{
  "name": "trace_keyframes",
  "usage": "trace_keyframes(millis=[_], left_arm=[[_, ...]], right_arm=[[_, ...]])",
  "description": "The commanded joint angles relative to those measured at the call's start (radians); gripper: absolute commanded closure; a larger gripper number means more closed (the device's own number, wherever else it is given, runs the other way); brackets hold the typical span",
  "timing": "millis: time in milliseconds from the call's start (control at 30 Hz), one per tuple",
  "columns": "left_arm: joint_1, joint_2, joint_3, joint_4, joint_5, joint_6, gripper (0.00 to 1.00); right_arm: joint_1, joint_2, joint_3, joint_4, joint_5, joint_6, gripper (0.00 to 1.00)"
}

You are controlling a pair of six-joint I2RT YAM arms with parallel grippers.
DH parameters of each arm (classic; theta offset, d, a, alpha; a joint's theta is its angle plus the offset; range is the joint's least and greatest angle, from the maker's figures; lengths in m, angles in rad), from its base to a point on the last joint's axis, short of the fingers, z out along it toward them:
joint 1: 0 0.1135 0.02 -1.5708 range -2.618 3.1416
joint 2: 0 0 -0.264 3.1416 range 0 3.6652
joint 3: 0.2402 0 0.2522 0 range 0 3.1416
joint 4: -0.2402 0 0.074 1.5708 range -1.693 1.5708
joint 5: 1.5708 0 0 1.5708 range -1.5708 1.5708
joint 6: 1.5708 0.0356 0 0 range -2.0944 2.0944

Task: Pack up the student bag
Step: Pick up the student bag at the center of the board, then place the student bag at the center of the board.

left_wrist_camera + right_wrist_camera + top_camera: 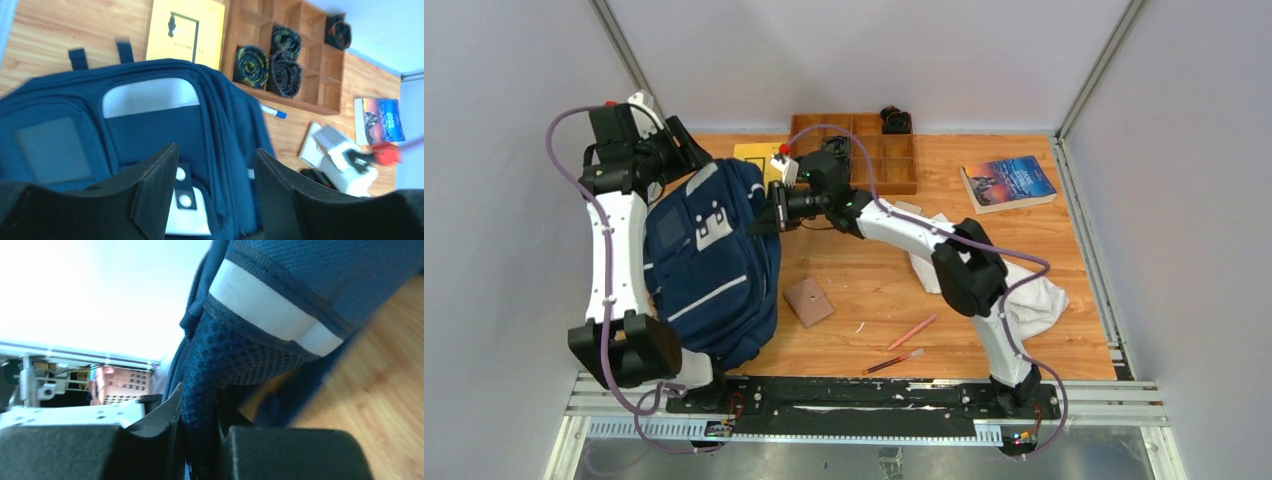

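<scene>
The bag lies off at one side, so the right gripper will next pull it toward the white cloth [1030,299], to the right in the top view, to the middle of the table.
The student bag [714,260], navy blue with light grey stripes and a grey-white patch, lies on the left of the table. My right gripper [769,215] holds the bag's right edge. In the right wrist view its jaws are shut [200,410] on the navy mesh at the bag's side, just under a light stripe. My left gripper [686,150] hovers over the bag's far end. Its fingers [215,165] stand apart above the bag's front [150,125], with nothing pinched between them.
A yellow book [759,155] and a wooden compartment tray [864,150] lie behind the bag. A blue marker [273,112] lies by the tray, and another book [1009,182] at the back right. A white cloth [1024,285], a brown square [809,300] and two pencils [912,332] lie mid-table.
</scene>
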Motion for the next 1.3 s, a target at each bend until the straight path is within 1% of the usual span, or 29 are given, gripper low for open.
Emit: trace_keyframes(millis=[0, 100, 200, 300, 467, 600, 733, 800, 833, 900, 933, 1000, 1033, 1067, 1100, 1133, 1167, 1267], left_arm=[[0.000, -0.122, 0.096, -0.036, -0.012, 0.021, 0.38], [0.002, -0.158, 0.145, -0.053, -0.010, 0.019, 0.38], [0.002, -0.177, 0.162, -0.051, 0.002, 0.007, 0.38], [0.002, -0.182, 0.157, -0.053, 0.004, 0.004, 0.38], [0.002, -0.193, 0.117, -0.047, 0.011, 0.000, 0.38], [0.002, -0.190, 0.090, -0.047, 0.013, 0.014, 0.38], [0.002, -0.182, 0.035, -0.042, -0.001, 0.019, 0.37], [0.002, -0.168, 0.000, -0.036, 0.010, 0.019, 0.37], [0.001, -0.159, -0.017, -0.034, 0.013, 0.020, 0.34], [0.001, -0.140, -0.050, -0.029, 0.007, 0.024, 0.33], [0.001, -0.129, -0.063, -0.021, 0.003, 0.028, 0.32], [-0.002, -0.108, -0.086, -0.014, -0.013, 0.029, 0.31], [-0.005, -0.093, -0.096, -0.010, -0.023, 0.033, 0.30], [-0.009, -0.082, -0.108, -0.002, -0.033, 0.033, 0.30], [-0.013, -0.069, -0.118, 0.006, -0.043, 0.031, 0.29], [-0.019, -0.056, -0.130, 0.015, -0.045, 0.030, 0.28], [-0.029, -0.039, -0.147, 0.030, -0.050, 0.029, 0.25], [-0.049, 0.012, -0.163, 0.055, -0.082, 0.020, 0.23]], right_arm=[[-0.005, -0.231, -0.025, 0.267, -0.070, 0.087, 1.00], [-0.033, -0.331, -0.075, 0.314, -0.049, 0.112, 1.00], [-0.067, -0.418, -0.127, 0.359, -0.046, 0.135, 1.00], [-0.113, -0.496, -0.196, 0.405, -0.043, 0.184, 1.00], [-0.236, -0.596, -0.337, 0.528, -0.062, 0.312, 1.00], [-0.327, -0.645, -0.496, 0.577, -0.091, 0.353, 1.00], [-0.422, -0.658, -0.702, 0.752, -0.144, 0.458, 1.00], [-0.460, -0.675, -0.787, 0.774, -0.179, 0.462, 1.00], [-0.479, -0.688, -0.828, 0.761, -0.194, 0.448, 1.00], [-0.513, -0.722, -0.893, 0.664, -0.227, 0.376, 1.00], [-0.529, -0.743, -0.912, 0.559, -0.237, 0.297, 0.93], [-0.554, -0.803, -0.923, 0.175, -0.195, 0.035, 0.68], [-0.561, -0.839, -0.911, -0.003, -0.109, -0.101, 0.53], [-0.567, -0.861, -0.891, -0.169, -0.059, -0.214, 0.38], [-0.571, -0.876, -0.874, -0.290, 0.069, -0.298, 0.26], [-0.576, -0.884, -0.859, -0.382, 0.166, -0.357, 0.18], [-0.589, -0.886, -0.840, -0.452, 0.244, -0.396, 0.14], [-0.624, -0.877, -0.761, -0.629, 0.477, -0.450, 0.13]])
